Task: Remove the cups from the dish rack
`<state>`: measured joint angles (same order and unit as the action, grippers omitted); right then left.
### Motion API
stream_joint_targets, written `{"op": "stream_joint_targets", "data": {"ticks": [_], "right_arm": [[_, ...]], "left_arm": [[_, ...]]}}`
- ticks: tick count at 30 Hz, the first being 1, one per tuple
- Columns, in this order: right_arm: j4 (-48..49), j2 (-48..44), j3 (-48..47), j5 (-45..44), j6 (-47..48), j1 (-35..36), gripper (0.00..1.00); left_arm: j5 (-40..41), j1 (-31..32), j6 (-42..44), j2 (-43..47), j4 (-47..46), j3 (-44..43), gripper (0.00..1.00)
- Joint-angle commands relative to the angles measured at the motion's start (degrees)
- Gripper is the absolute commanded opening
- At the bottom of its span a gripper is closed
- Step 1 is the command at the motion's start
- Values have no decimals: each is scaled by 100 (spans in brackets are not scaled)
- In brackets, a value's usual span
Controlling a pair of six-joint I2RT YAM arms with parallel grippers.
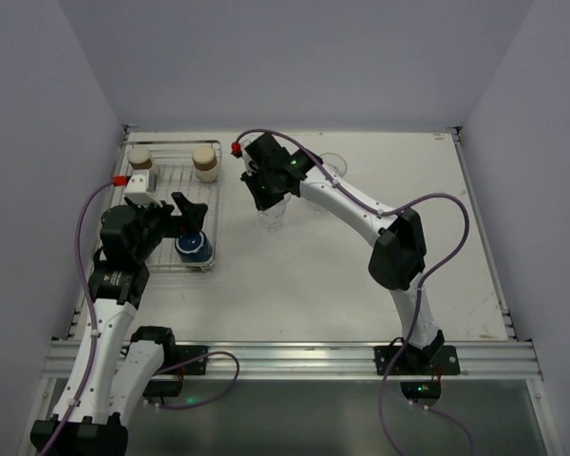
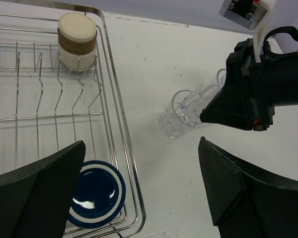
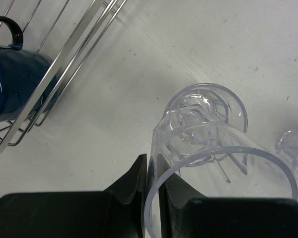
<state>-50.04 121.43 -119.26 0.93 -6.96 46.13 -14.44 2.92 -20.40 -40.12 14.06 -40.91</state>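
Note:
The opening of a standing clear cup is below the robot's right gripper, so the gripper should move down, set the tilted tumbler inside that cup and let go of the tumbler's rim.
The silver wire dish rack (image 1: 167, 179) stands at the left. It holds two tan cups with cream bases (image 1: 140, 158) (image 1: 205, 161) and a dark navy mug (image 1: 194, 247) in its near right corner. My left gripper (image 1: 185, 215) hangs open over the rack's right side, with nothing between its fingers; the mug (image 2: 97, 193) lies below its left finger. Just right of the rack, my right gripper (image 3: 152, 166) is shut on the rim wall of a clear ridged tumbler (image 3: 218, 144), which hangs tilted over the table (image 1: 273, 217).
Another clear cup (image 1: 334, 168) stands on the table behind the right arm, and its edge shows in the right wrist view (image 3: 294, 146). The rack's rim wires (image 3: 64, 64) run close to the left of the held tumbler. White walls enclose the table.

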Motion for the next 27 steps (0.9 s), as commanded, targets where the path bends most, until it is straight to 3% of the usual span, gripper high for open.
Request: {"op": "stream_joint_targets", "data": {"ticks": [1, 7, 18, 19, 24, 27], "right_arm": [[-401, 56, -607, -128, 327, 10, 0], [-217, 276, -370, -146, 450, 10, 0], [-129, 812, -747, -444, 652, 10, 0], [-111, 856, -765, -531, 652, 10, 4], [161, 655, -792, -638, 582, 10, 52], [424, 216, -651, -603, 485, 10, 68]], "left_arm": [[37, 51, 159, 30, 17, -84, 98], [29, 51, 142, 4, 17, -84, 98], [143, 42, 98, -66, 0, -102, 98], [178, 25, 89, -101, -9, -102, 98], [248, -81, -446, -400, -219, -216, 98], [248, -72, -806, -655, -456, -269, 98]]}}
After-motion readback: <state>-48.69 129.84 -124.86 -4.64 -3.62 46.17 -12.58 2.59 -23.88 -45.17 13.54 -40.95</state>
